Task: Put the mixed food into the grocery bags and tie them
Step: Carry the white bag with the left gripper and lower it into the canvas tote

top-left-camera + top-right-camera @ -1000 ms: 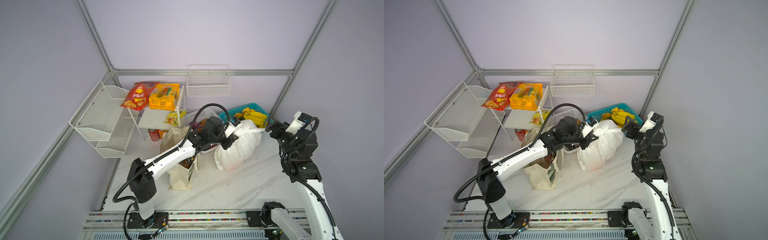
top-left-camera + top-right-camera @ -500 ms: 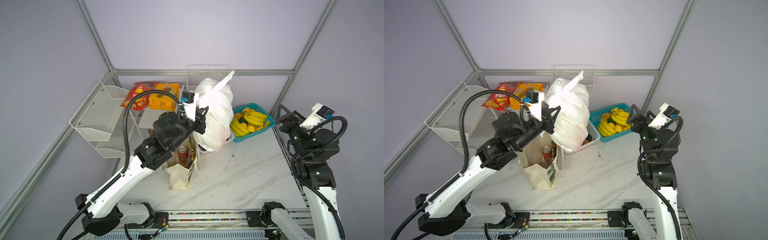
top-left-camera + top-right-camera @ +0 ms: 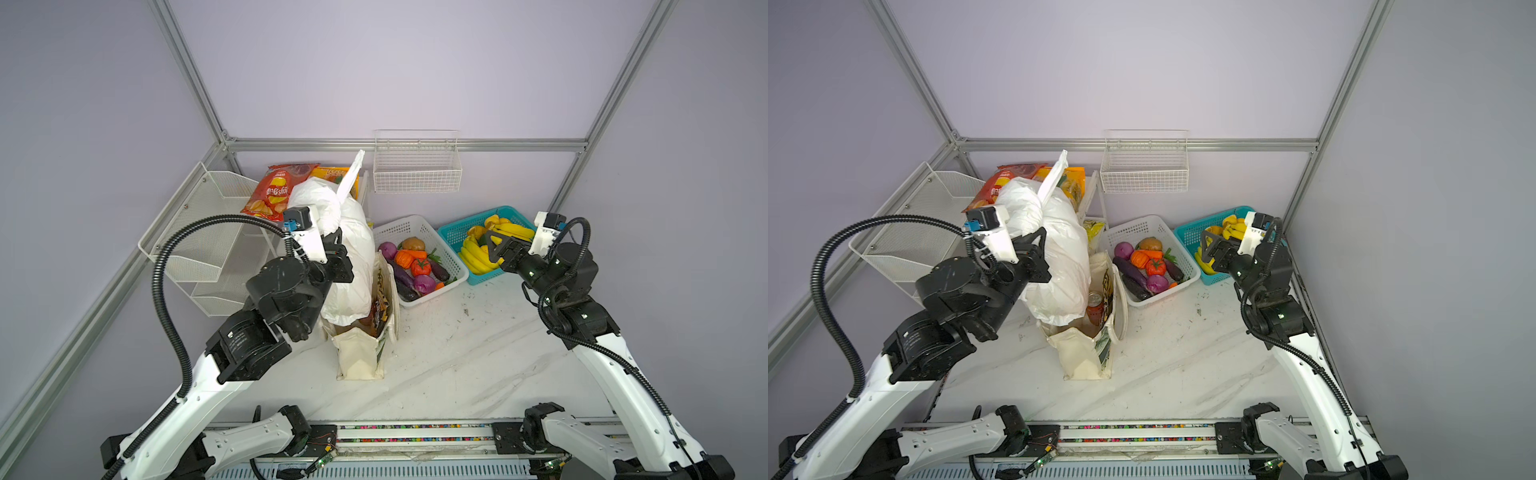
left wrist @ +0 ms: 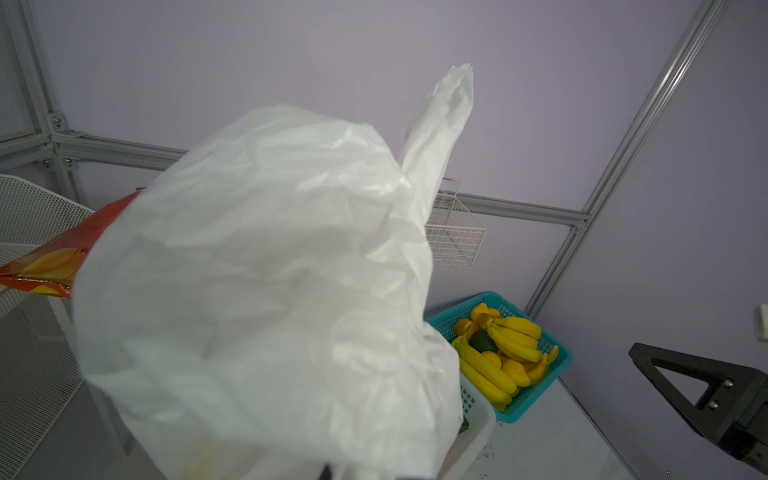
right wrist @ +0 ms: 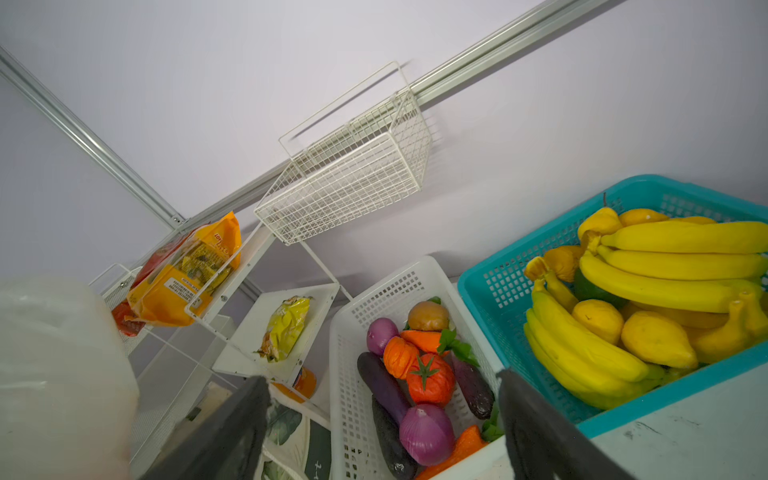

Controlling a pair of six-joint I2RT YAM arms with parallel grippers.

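Observation:
Next, my left gripper lowers the plastic bag down into the tote's opening (image 3: 1093, 308) and releases the plastic bag's gathered neck, since the plastic bag's bottom hangs over that opening.
My left gripper (image 3: 337, 248) is shut on the gathered neck of the white plastic bag (image 3: 351, 266), holding it up in the air. The bulging bag (image 3: 1059, 257) hangs with its bottom over the open mouth of the cream canvas tote (image 3: 359, 357), which stands on the table. Inside the tote, a top view shows a reddish-brown can (image 3: 1095, 307), and a black packet with yellow zigzags (image 3: 380, 301) leans on its wall. The plastic bag (image 4: 270, 291) fills the left wrist view and hides the jaws. My right gripper (image 3: 489, 248) hovers open and empty by the baskets (image 5: 380, 386).
A white lattice basket (image 3: 399, 222) of vegetables and a teal basket (image 3: 455, 232) of bananas sit at the back right. A wire shelf rack (image 3: 199, 232) with a red crisp packet (image 3: 274, 195) stands at the back left. A wire basket (image 3: 415, 170) hangs on the wall.
The left arm has lifted the plastic bag off the table and swung it left, over the tote. The right arm has moved left, toward the baskets, still open.

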